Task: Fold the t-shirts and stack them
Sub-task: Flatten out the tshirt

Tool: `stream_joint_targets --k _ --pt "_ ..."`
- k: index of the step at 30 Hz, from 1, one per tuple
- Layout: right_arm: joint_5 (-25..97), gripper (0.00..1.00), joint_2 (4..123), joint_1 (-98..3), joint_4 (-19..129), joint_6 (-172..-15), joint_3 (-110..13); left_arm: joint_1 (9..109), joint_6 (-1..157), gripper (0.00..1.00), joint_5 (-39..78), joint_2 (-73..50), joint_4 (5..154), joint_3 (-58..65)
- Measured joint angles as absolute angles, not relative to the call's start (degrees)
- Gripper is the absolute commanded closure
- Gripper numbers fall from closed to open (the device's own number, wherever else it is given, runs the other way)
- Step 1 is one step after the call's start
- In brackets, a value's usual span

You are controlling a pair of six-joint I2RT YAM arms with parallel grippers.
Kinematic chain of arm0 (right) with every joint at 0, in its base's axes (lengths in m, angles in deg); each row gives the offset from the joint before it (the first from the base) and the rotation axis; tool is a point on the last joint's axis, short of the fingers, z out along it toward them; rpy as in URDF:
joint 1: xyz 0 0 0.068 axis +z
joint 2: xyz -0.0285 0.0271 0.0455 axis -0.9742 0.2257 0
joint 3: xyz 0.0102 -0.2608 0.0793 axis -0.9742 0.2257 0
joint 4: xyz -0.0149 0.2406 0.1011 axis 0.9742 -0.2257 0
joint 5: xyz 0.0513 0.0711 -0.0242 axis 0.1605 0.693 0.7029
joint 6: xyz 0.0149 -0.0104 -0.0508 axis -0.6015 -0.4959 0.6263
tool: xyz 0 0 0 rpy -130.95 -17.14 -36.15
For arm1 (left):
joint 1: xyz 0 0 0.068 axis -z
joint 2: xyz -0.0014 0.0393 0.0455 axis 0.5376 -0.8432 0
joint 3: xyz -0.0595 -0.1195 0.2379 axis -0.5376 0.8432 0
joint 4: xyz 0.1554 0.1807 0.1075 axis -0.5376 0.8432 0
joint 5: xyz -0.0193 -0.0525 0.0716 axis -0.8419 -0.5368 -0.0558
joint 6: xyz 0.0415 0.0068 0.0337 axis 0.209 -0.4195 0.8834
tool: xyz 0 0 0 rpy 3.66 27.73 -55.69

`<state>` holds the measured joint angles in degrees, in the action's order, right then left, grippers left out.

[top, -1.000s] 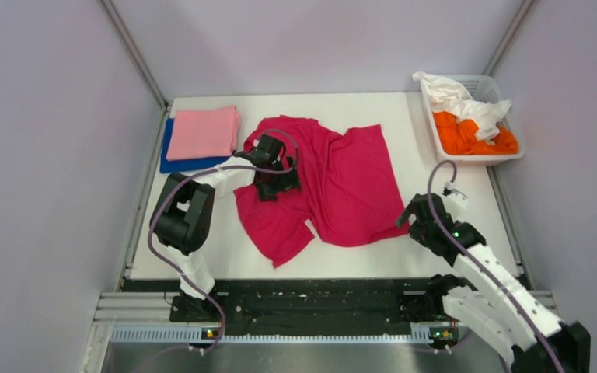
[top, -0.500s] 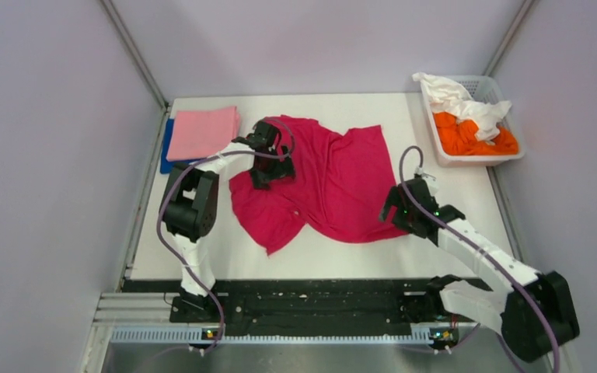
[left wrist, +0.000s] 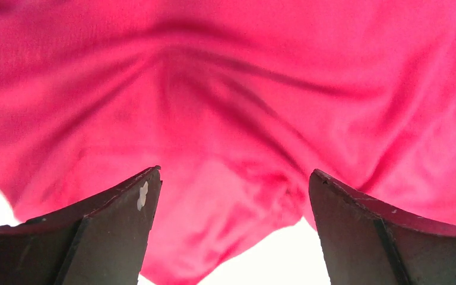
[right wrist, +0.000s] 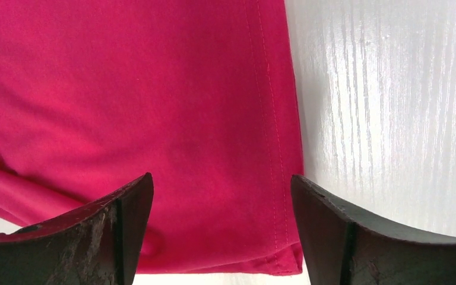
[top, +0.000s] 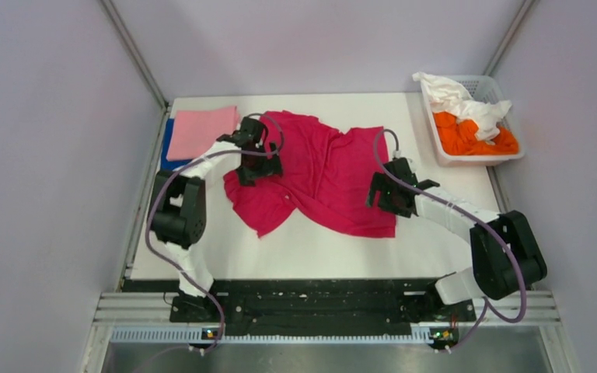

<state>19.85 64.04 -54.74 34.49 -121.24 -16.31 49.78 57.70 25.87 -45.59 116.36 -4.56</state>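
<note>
The near tip of the t-shirt's sleeve (top: 260,235) (left wrist: 177,280) juts onto bare tabletop, clear of the rumpled folds, so my left gripper needs to move back and down onto it next.
The magenta-red t-shirt (top: 322,175) lies crumpled in the middle of the table. My left gripper (top: 250,165) is open over its left sleeve area; the left wrist view shows rumpled red cloth (left wrist: 231,119) between the spread fingers. My right gripper (top: 381,194) is open over the shirt's right hem; the right wrist view shows the stitched hem and a corner (right wrist: 273,178) between the fingers. The folded light pink t-shirt (top: 198,130) lies on the folded royal blue t-shirt (top: 169,140) at the back left. The orange t-shirt (top: 474,136) and white t-shirt (top: 459,97) lie in the basket.
The white slotted basket (top: 509,155) stands at the back right corner. Grey walls close the table on three sides. Bare white tabletop (top: 334,252) runs along the near edge.
Both arms have reached out over the red shirt. The left gripper moved back and left with the shirt shifting that way. The right gripper moved left and back onto the right hem.
</note>
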Motion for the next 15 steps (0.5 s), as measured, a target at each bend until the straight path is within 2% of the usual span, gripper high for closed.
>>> stream_joint_targets --k 5,9,15 --pt "20.0 0.17 62.3 -54.7 34.7 -121.1 -15.4 52.0 56.5 0.02 27.7 -29.0 117.6 7.3" --pt "19.4 0.19 55.8 -54.7 33.5 -122.0 -11.9 54.0 54.3 0.11 30.3 -20.5 119.8 14.3" --pt "17.4 0.33 43.9 -54.9 27.7 -124.7 -6.5 58.7 50.6 0.21 32.1 -18.3 123.7 25.8"
